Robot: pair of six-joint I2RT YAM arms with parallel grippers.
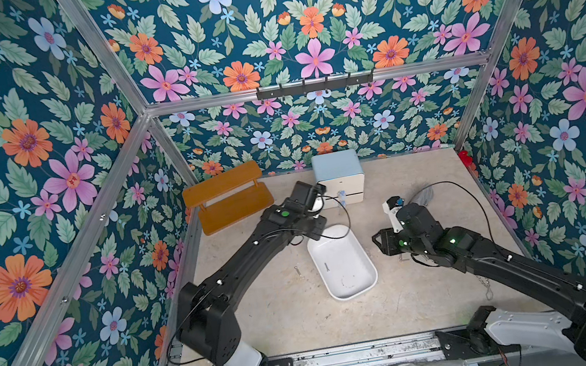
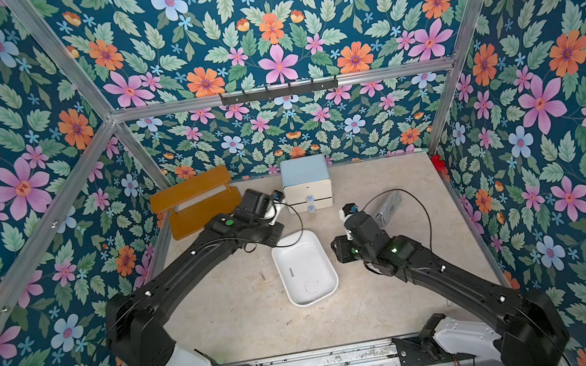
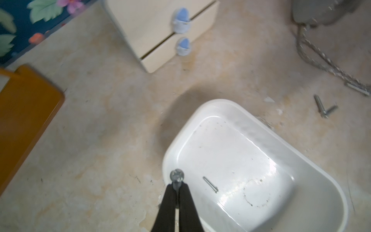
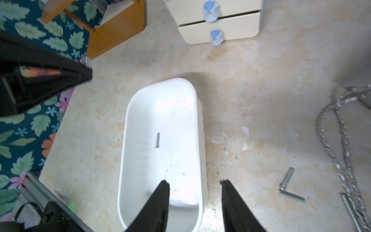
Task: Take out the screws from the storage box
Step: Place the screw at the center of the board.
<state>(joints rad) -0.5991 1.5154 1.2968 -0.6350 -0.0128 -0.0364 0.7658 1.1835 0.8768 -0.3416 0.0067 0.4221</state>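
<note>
Next, my left gripper draws back toward my base and down to the open tabletop (image 2: 255, 277) beside the lone screw to release outside the box (image 2: 308, 265).
The storage box (image 1: 347, 259) (image 2: 308, 265) is a shallow white tray in mid-table. One silver screw (image 3: 210, 184) (image 4: 157, 140) lies inside it, seen in both top views (image 1: 325, 265) (image 2: 291, 271). My left gripper (image 3: 176, 185) is shut on another screw (image 3: 176, 175), head outward, above the box's rim; it also shows in the right wrist view (image 4: 88, 68). My right gripper (image 4: 194, 182) is open and holds nothing, one finger over the box and one over the table beside it. Two screws (image 3: 323, 107) (image 4: 287, 187) lie crossed on the table right of the box. One more screw (image 1: 297, 271) lies further right of it, by the chain.
A white two-drawer cabinet (image 1: 340, 180) with blue knobs stands at the back, an orange wooden shelf (image 1: 226, 198) to its left. A silver chain (image 4: 345, 140) (image 3: 321, 58) runs along the right side of the table, near the two loose screws.
</note>
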